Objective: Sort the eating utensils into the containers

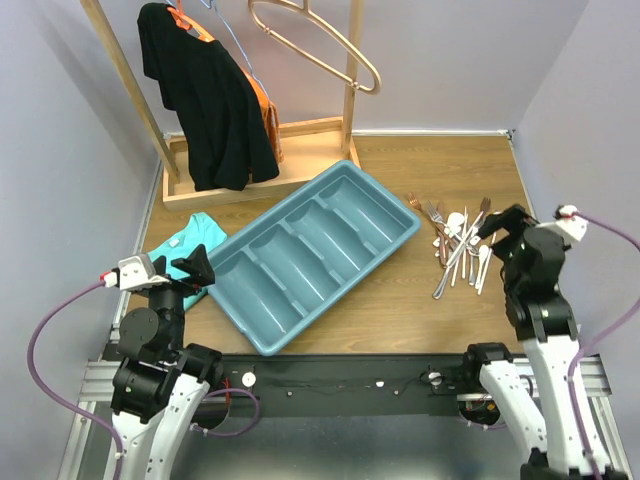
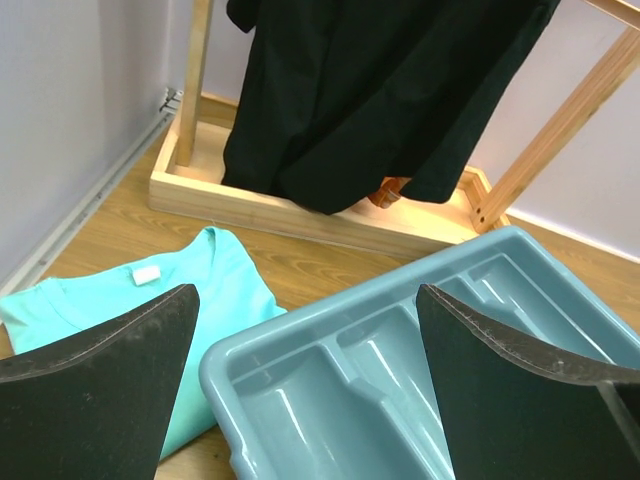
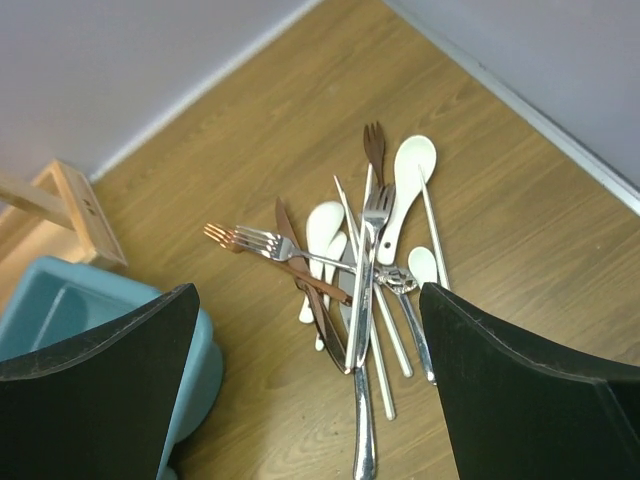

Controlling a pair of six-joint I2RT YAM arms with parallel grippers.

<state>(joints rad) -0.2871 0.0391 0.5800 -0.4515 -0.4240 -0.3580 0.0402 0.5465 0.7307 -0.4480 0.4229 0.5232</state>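
Observation:
The right gripper moves down and leftward across in the top view onto the tray-side silver fork's teeth next, since they lie outside the pile's middle.
A pile of eating utensils (image 1: 458,250) lies on the wooden table right of the teal-blue cutlery tray (image 1: 314,250). In the right wrist view the pile (image 3: 362,275) shows coppery and silver forks, white spoons (image 3: 408,185), pale chopsticks and a knife. The tray's four long compartments hold nothing. My right gripper (image 1: 503,226) is open and empty, hovering just right of the pile; the pile lies on the table below, beyond its fingertips (image 3: 520,390). My left gripper (image 1: 196,266) is open and empty near the tray's left end (image 2: 300,370).
A teal folded cloth (image 1: 185,250) lies left of the tray, also in the left wrist view (image 2: 130,300). A wooden rack (image 1: 265,160) with a black garment (image 1: 205,95) and large metal hangers (image 1: 320,45) stands at the back. Walls close in on both sides.

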